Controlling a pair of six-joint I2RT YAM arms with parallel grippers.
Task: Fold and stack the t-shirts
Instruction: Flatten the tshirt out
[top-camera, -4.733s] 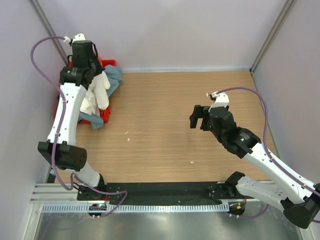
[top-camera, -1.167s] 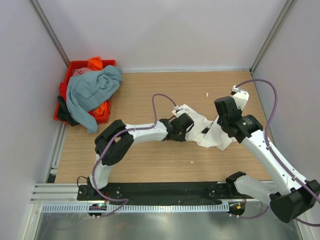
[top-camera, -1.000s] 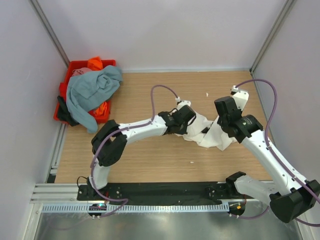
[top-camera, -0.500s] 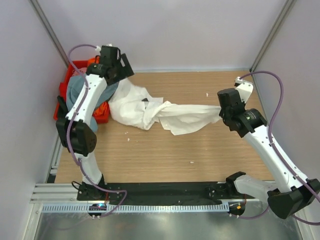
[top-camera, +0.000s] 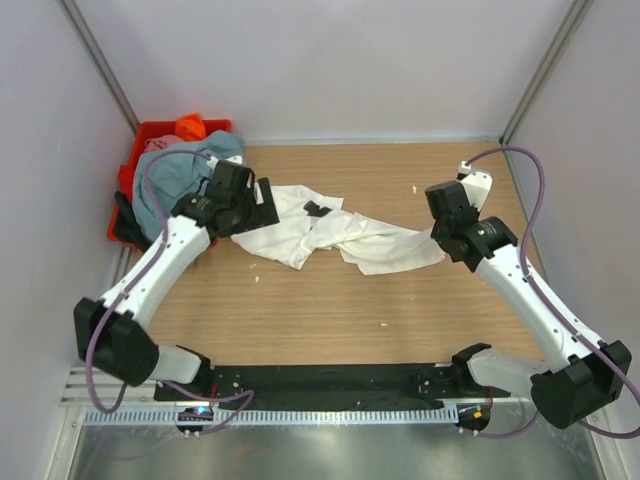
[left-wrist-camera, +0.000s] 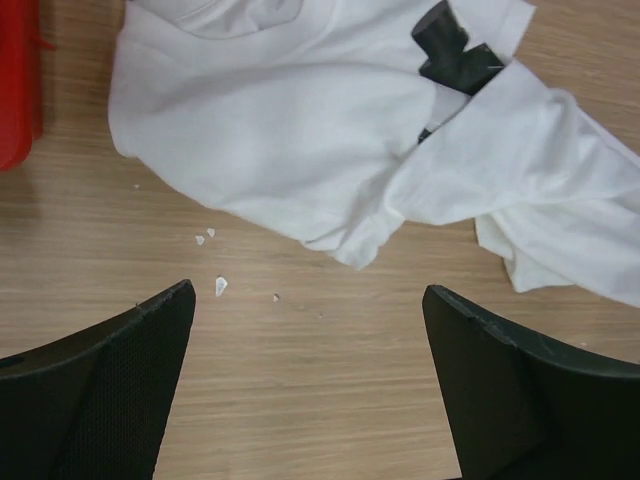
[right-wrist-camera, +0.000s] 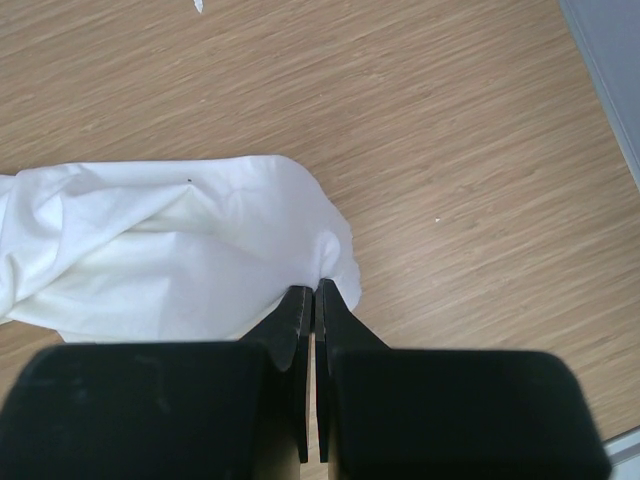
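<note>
The white t-shirt's pointed near tip juts out over bare wood, so the left gripper will next move down and to the right in the top view, onto that tip.
A white t-shirt (top-camera: 340, 235) with a black print (top-camera: 318, 209) lies crumpled across the middle of the table. My right gripper (top-camera: 442, 238) is shut on its right edge; the right wrist view shows the jaws (right-wrist-camera: 316, 292) pinching a fold of the white t-shirt (right-wrist-camera: 170, 250). My left gripper (top-camera: 262, 208) hovers at the shirt's left end, open. In the left wrist view its fingers (left-wrist-camera: 110, 380) stand wide apart over bare wood, with the white t-shirt (left-wrist-camera: 300, 130) and its black print (left-wrist-camera: 455, 55) just ahead. A grey-blue t-shirt (top-camera: 175, 175) and an orange one (top-camera: 190, 127) lie in the crate.
The red crate (top-camera: 160, 125) sits at the far left corner, beside the left wall; its corner (left-wrist-camera: 15, 80) shows in the left wrist view. Small white crumbs (left-wrist-camera: 215, 285) lie on the wood. Walls enclose the table on three sides.
My left gripper has opened and let go of the white t-shirt, then come down from beside the crate toward the table. The shirt has slumped onto the wood. The right gripper has closed on the shirt.
</note>
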